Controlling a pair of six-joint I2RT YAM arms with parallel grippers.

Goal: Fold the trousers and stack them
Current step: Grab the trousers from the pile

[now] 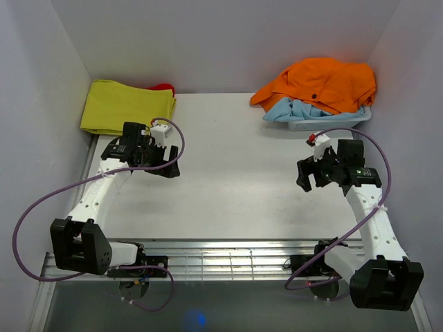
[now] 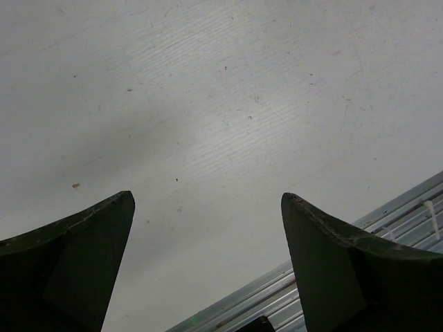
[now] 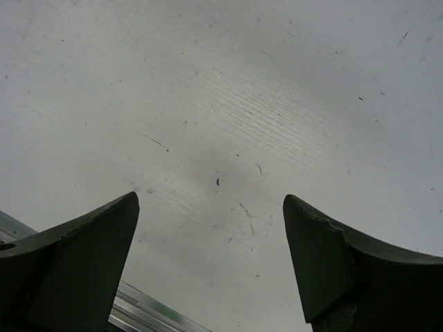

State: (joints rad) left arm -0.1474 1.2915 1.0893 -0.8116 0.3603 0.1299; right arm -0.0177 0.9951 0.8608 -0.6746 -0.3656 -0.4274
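Observation:
The orange trousers lie on the light blue garment [image 1: 294, 109], so my right gripper should go up and outward over the bin, then down onto the trousers' end beside the bin's side.
The orange trousers [image 1: 325, 83] lie crumpled in a heap at the back right of the white table [image 1: 235, 180], on top of a light blue garment [image 1: 294, 109] in a bin; a small dark button shows on them. My left gripper [image 1: 166, 166] is open and empty over the left of the table, far from the trousers. My right gripper [image 1: 309, 176] is open and empty over the right of the table, in front of the heap. Both wrist views show only bare table between the open fingers [image 2: 76, 256] [image 3: 83, 256].
A folded yellow-green cloth [image 1: 124, 105] lies at the back left with a bit of red cloth [image 1: 163, 88] behind it. A pale bin [image 1: 325, 122] holds the heap at back right. White walls enclose the table. A metal rail [image 1: 235, 256] runs along the near edge.

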